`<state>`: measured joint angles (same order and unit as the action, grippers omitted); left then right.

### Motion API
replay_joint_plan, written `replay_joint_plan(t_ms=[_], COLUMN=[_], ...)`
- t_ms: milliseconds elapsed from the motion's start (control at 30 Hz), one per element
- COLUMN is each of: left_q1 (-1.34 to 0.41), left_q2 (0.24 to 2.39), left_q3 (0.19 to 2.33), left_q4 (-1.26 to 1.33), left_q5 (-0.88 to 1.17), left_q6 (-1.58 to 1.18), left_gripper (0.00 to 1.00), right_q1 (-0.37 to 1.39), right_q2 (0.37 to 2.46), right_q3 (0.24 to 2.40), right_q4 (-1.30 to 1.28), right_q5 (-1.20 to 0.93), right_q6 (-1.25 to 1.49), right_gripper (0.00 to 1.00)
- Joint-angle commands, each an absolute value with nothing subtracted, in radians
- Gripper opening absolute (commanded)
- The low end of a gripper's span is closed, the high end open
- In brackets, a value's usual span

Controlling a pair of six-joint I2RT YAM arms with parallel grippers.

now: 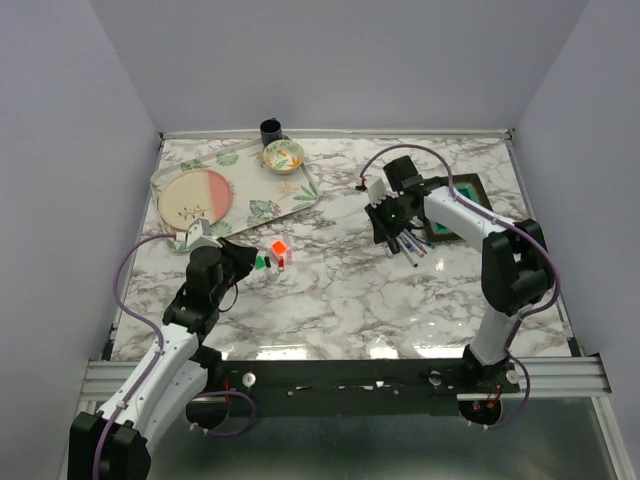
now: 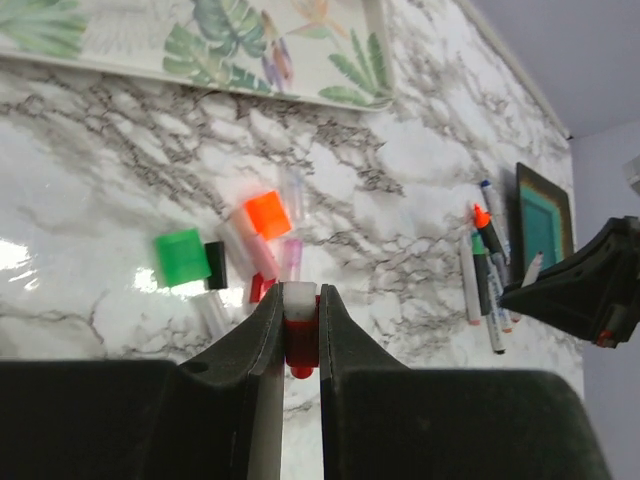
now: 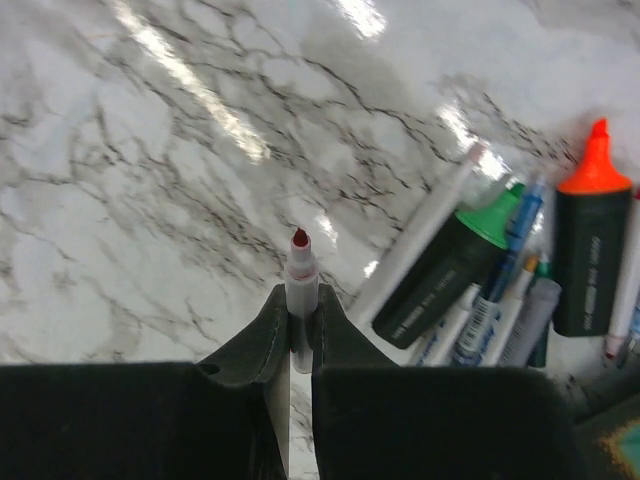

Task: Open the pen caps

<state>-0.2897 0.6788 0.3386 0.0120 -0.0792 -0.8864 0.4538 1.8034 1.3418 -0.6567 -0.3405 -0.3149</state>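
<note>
My left gripper holds the red cap (image 2: 300, 340) and will next go down to release it on the bare tabletop at the green cap's near side, where loose caps lie gathered.
My left gripper (image 2: 299, 300) is shut on a red cap (image 2: 300, 340) with a white end, held well above the table. Loose caps lie ahead of it: an orange cap (image 2: 268, 214), a green cap (image 2: 183, 256), and pale pink and clear ones (image 2: 291, 255). In the top view they sit by the left gripper (image 1: 245, 258). My right gripper (image 3: 301, 300) is shut on a white pen (image 3: 302, 285) whose bare red tip points up. Beside it lies a pile of pens (image 3: 500, 300) with a green-tipped highlighter (image 3: 455, 265) and an orange-tipped highlighter (image 3: 585, 250), both uncapped.
A leaf-patterned tray (image 1: 300, 195) at the back left carries a pink and cream plate (image 1: 195, 200) and a small bowl (image 1: 283, 155). A black cup (image 1: 271, 128) stands behind it. A green framed slab (image 1: 465, 190) lies right of the pens.
</note>
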Motion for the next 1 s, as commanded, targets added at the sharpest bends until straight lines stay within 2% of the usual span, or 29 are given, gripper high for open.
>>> replay_joint_plan(t_ms=[0, 300, 600, 767, 967], left_q1=[-0.287, -0.281, -0.275, -0.27, -0.267], left_q2=[0.676, 0.756, 0.816, 0.856, 0.902], left_q3=[0.298, 0.261, 0.233, 0.213, 0.21], left_q4=[-0.066, -0.089, -0.055, -0.022, -0.005], left_q5=[-0.146, -0.187, -0.196, -0.196, -0.181], left_q6=[-0.902, -0.957, -0.988, -1.0, -1.003], left_gripper=[0.0, 0.0, 0.05, 0.1, 0.12], right_q1=[0.394, 0.322, 0.305, 0.298, 0.296], right_q2=[1.838, 1.884, 1.937, 1.944, 1.942], right_q3=[1.379, 1.393, 1.402, 1.404, 1.405], right_q4=[-0.718, -0.739, -0.739, -0.745, -0.746], right_q5=[-0.212, -0.164, -0.149, -0.15, -0.15], right_q6=[-0.339, -0.344, -0.341, -0.342, -0.339], right_gripper=[0.14, 0.16, 0.2, 0.28, 0.29])
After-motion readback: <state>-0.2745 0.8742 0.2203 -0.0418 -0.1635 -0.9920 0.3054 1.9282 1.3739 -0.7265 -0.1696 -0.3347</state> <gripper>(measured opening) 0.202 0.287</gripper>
